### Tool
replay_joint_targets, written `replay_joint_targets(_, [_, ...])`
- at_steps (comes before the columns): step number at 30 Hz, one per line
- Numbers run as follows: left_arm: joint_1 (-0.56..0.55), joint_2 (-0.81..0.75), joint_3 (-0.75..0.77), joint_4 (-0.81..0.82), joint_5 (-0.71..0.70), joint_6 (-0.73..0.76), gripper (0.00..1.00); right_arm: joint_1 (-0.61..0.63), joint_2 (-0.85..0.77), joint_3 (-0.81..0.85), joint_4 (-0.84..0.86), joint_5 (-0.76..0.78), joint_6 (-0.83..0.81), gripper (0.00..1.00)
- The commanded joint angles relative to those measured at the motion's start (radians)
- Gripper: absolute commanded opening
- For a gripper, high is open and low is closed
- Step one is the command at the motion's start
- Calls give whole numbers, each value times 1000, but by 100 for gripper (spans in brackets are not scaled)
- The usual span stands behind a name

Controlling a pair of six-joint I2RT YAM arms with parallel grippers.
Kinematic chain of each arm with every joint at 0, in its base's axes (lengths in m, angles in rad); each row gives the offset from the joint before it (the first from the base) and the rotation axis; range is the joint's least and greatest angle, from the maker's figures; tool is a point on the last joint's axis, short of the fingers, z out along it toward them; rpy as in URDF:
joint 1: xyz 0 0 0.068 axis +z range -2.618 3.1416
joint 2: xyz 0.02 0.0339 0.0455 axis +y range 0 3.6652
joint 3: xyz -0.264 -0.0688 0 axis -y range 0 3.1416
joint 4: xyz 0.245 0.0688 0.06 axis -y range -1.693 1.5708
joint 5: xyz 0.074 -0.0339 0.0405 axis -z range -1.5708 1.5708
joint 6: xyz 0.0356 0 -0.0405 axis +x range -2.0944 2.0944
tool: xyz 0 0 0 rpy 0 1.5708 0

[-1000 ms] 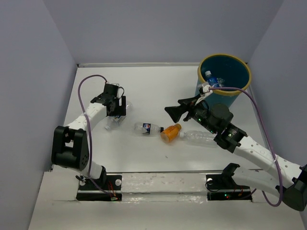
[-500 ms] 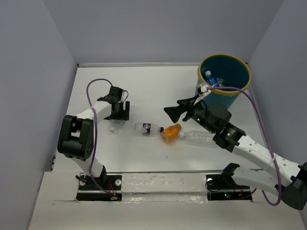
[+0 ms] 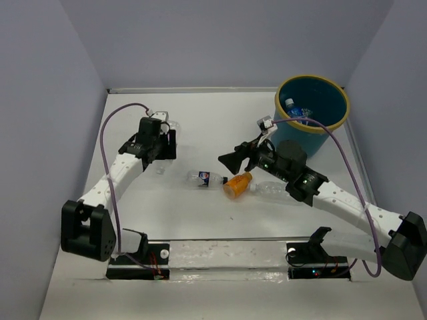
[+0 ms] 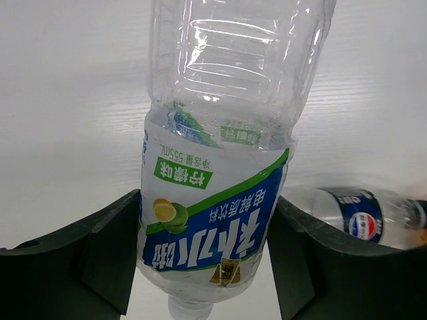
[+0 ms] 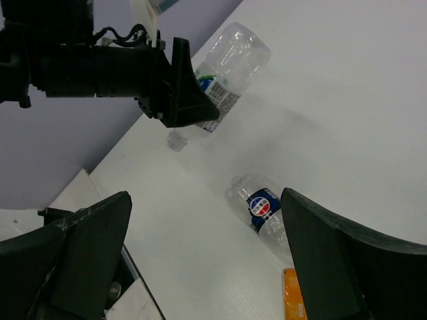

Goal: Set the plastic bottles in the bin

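The see-through bottle's bottom end sticks out past the robot's left gripper, so the robot's right gripper needs to reach across to the left in the top view, onto that end.
My left gripper (image 3: 157, 145) is shut on a see-through plastic bottle with a blue-and-green label (image 4: 213, 220); both fingers press against the label, and the cap end points toward the wrist. My right gripper (image 3: 227, 160) hangs open with nothing between its fingers, above a small bottle with a dark blue label (image 3: 203, 178) that lies on the table. A short orange bottle (image 3: 237, 185) and a long clear bottle (image 3: 273, 190) lie just right of it. The teal bin with a yellow rim (image 3: 313, 77) stands at the back right with bottles (image 3: 297, 110) inside.
The white table (image 3: 220, 120) is walled by grey panels on three sides. My right arm stretches across the table in front of the bin. In the right wrist view my left gripper (image 5: 183, 100) and its bottle (image 5: 233, 63) sit beyond the blue-labelled bottle (image 5: 263, 210).
My left gripper has closed on the labelled bottle and the left arm has lifted it a little. My right gripper has moved a little left, toward the blue-labelled bottle.
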Motion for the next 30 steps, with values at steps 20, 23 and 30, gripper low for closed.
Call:
replay_joint_targets(20, [-140,-392,-223,236,591,-74,53,47,432,196,349,37,318,100])
replay_joint_targets(23, [-151,-384,-217,236,595,-64,53,47,457,218,349,60,319,100])
replay_joint_targets(30, [-162,-384,-206,231,565,-59,55,47,471,259,357,123,301,77])
